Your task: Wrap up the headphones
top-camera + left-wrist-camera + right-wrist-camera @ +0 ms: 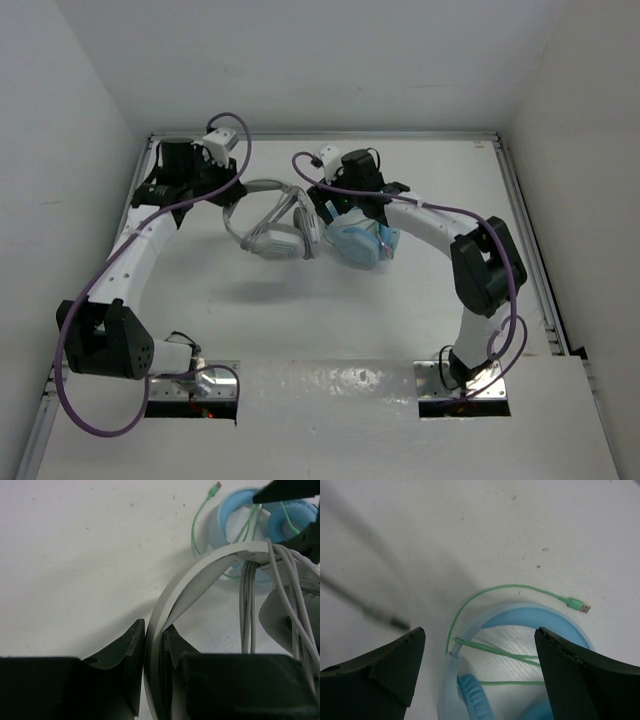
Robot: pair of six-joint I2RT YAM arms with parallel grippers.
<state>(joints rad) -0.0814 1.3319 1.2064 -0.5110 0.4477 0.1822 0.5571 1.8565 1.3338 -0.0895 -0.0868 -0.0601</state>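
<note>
Grey cable wraps the headband [172,597], so next my left gripper needs to move outward to the table's far corner at left in the top view, lower and release.
The white and light-grey headphones [281,236] hang from my left gripper above the table, with the ear cups toward me. My left gripper [228,195] is shut on their curved headband [172,597]; in the left wrist view the band is pinched between the gripper's [154,627] two fingers. Several turns of the thin grey cable [248,605] hang over the headband near the ear cup [290,615]. My right gripper [335,205] is open and empty in the right wrist view [480,632]. A blurred stretch of grey cable [370,611] crosses at the left of that view, outside its jaws.
Light blue headphones [363,240] with a green cable [485,592] and its plug [576,605] lie directly under my right gripper, to the white pair's right. They also show in the left wrist view [240,515]. Walls enclose the table on three sides.
</note>
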